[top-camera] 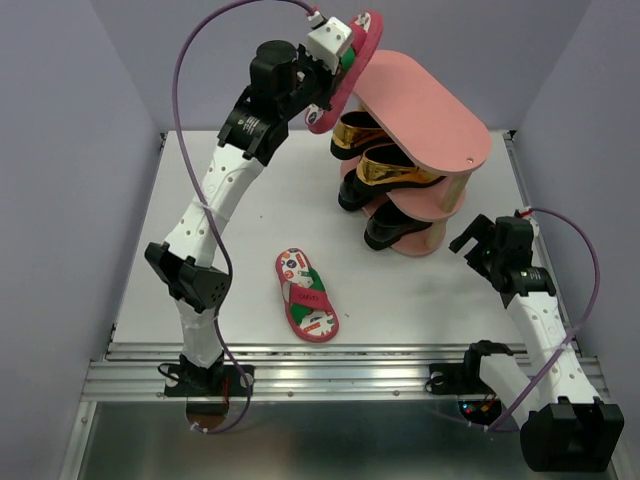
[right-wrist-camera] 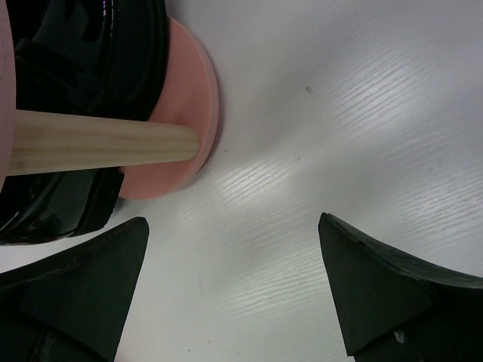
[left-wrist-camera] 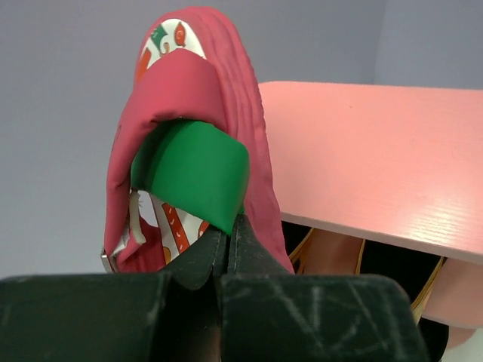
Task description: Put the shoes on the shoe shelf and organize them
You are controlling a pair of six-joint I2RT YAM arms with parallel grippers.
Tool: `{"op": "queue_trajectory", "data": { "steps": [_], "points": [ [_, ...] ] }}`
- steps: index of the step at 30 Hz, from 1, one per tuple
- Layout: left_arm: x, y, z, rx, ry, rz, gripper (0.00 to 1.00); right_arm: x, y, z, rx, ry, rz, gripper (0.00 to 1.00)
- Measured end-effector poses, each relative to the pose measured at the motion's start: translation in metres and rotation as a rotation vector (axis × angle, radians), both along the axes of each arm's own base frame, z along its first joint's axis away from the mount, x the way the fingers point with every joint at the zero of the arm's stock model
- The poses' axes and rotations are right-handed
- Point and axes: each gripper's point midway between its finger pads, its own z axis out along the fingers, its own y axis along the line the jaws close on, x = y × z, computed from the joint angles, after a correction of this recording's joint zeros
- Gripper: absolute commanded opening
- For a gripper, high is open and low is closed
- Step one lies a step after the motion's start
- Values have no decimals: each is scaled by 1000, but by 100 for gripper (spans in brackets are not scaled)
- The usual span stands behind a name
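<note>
My left gripper should shift to the right in the top view, over the top board's far end [top-camera: 397, 86] [left-wrist-camera: 330, 145], because the pink flip-flop still hangs beside that bare board.
The salmon-pink shoe shelf [top-camera: 440, 120] stands at the back right; its top board [left-wrist-camera: 377, 151] is bare. Two gold loafers [top-camera: 385, 165] sit on the middle tier and two black loafers [top-camera: 395, 225] on the bottom tier. My left gripper [top-camera: 340, 60] is raised at the shelf's left end, shut on the green strap [left-wrist-camera: 192, 170] of a pink flip-flop [left-wrist-camera: 226, 98], which hangs upright beside the top board. The second flip-flop [top-camera: 307, 295] lies flat on the table. My right gripper [top-camera: 478, 245] is open and empty just right of the shelf's base [right-wrist-camera: 181, 113].
White table [top-camera: 250, 210] with raised side rails and a metal rail along the near edge. Grey walls enclose the back and sides. A wooden post [right-wrist-camera: 98, 142] of the shelf and a black loafer [right-wrist-camera: 83, 53] show close in the right wrist view.
</note>
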Motion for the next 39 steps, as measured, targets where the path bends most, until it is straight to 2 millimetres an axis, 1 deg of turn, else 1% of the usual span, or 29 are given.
{"op": "queue_trajectory", "data": {
  "steps": [5, 7, 11, 17, 23, 34, 39],
  "points": [
    [6, -25, -28, 46, 28, -84, 0, -2, 0, 3, 0, -9, 0, 100],
    [6, -35, -34, 61, 25, -120, 0, -3, 0, 3, -1, -10, 0, 100],
    [7, -48, -40, 79, 12, -171, 0, -5, 0, 4, 0, -8, -1, 100],
    [7, -64, -39, 102, -46, -242, 0, -6, 0, 3, -1, -2, -1, 100],
    [7, -79, -46, 140, -86, -287, 0, -6, 0, 3, -1, -2, -2, 100],
    [7, -93, -47, 125, -118, -346, 0, -6, 0, 3, -1, -2, -2, 100],
    [0, -103, -44, 116, -129, -379, 0, -6, 0, 2, -1, -2, -2, 100]
  ]
}}
